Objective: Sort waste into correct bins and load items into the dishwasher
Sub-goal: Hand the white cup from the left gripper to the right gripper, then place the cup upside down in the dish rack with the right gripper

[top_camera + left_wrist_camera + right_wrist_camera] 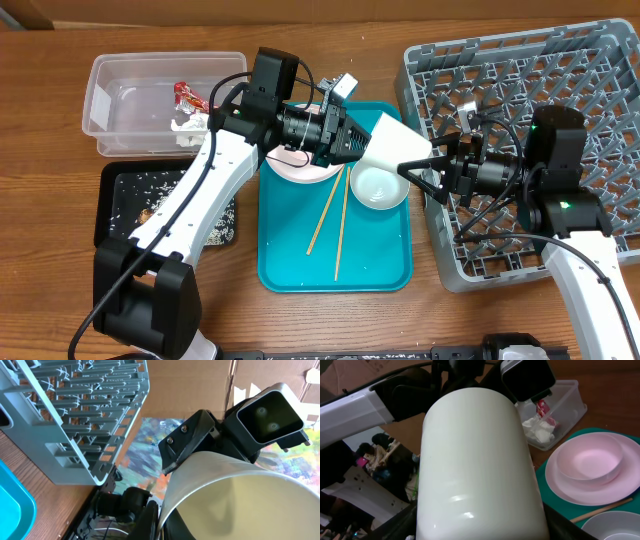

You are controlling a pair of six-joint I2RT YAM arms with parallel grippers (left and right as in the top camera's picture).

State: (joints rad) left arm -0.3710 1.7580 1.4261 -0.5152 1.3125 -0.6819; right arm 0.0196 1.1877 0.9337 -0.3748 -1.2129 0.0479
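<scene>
My right gripper moves across and down onto the rack's end opposite the teal tray next, since that end lies below and rightward in the overhead view.
A white cup (pixel 395 145) hangs in the air between both arms, above the teal tray (pixel 290 270). My left gripper (pixel 355 140) is shut on its rim, one finger inside, as the left wrist view shows (pixel 160 520) with the cup (pixel 240 495). My right gripper (pixel 415 178) holds the cup's sides near the base; in the right wrist view its fingers (pixel 480 530) press against the cup (pixel 475 460). A white bowl (pixel 378 186), two chopsticks (pixel 340 235) and a plate with a bowl on it (pixel 300 172) lie on the teal tray.
The grey dish rack (pixel 600 60) stands at the right. The clear tub (pixel 110 90) holds the red wrapper (pixel 187 96) and white tissue (pixel 190 128). The black tray (pixel 110 180) holds rice grains (pixel 150 190) and a brown scrap (pixel 147 213).
</scene>
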